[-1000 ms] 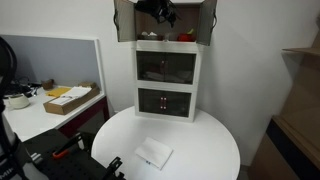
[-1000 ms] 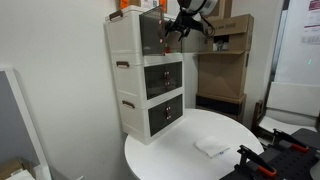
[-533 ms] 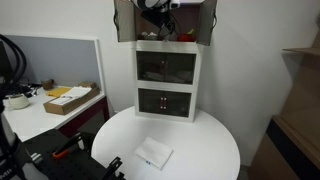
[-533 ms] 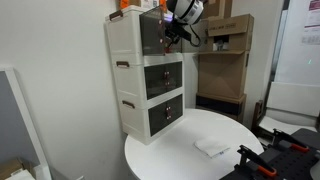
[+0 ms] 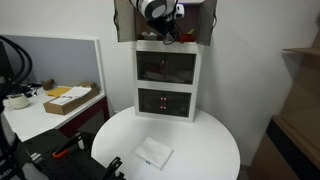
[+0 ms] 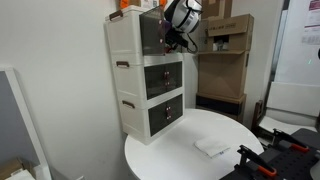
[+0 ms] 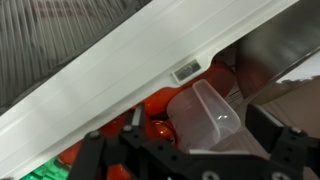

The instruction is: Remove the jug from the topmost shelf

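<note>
I should next move my gripper outward, deeper into the topmost shelf, until my open fingers straddle the jug's handle [image 7: 206, 116], and close, as the jug is ahead between them.
The jug [image 7: 205, 118] is small, pale and translucent. In the wrist view it lies tilted between my gripper's two dark fingers, in front of red things [image 7: 160, 103]. My gripper [image 7: 190, 148] is open around it, fingers wide apart on either side. In both exterior views my gripper [image 5: 165, 30] [image 6: 176, 38] reaches into the topmost shelf [image 5: 125, 20] [image 6: 150, 30], the brown compartment with side flaps atop the white cabinet. The jug does not show in the exterior views.
The cabinet's white front edge [image 7: 150, 60] crosses the wrist view just above the jug. Two glass-fronted dark compartments [image 5: 166, 66] sit below the shelf. A white cloth [image 5: 153, 154] [image 6: 212, 147] lies on the round white table [image 5: 210, 140]. Cardboard boxes [image 6: 225, 60] stand behind.
My wrist has turned and pushed further down into the top shelf. The cabinet and cloth have not moved.
</note>
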### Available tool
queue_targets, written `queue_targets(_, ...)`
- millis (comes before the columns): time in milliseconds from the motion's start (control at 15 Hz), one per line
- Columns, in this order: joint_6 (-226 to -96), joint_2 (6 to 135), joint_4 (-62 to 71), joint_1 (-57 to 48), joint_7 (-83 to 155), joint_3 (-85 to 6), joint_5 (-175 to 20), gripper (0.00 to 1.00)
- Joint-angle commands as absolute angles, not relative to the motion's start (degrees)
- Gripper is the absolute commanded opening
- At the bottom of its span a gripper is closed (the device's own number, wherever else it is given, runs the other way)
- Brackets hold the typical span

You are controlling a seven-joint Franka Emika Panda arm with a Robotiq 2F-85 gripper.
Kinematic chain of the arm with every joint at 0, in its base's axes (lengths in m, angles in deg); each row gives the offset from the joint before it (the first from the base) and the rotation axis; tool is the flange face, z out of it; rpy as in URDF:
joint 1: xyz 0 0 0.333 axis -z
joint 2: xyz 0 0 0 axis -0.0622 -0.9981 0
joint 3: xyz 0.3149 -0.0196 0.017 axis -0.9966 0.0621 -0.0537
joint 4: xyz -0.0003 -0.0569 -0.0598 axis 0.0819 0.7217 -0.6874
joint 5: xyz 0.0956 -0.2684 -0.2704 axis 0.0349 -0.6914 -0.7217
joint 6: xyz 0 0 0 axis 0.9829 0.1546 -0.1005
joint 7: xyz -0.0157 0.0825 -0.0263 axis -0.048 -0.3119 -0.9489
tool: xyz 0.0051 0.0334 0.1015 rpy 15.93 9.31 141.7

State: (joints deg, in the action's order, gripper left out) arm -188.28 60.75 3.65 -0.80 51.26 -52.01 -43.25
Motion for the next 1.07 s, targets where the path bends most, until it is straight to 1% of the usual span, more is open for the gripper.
queue_targets(0,-189.18,57.25,-1.23,-1.38,51.03,-51.77,-44.17,1.00)
queue_targets(933,-188.78,51.04,-10.76,-4.44,50.25,-50.83,-46.83,1.00)
queue_targets(1000,-188.81,50.68,-11.29,-4.66,50.22,-50.69,-47.15,0.95)
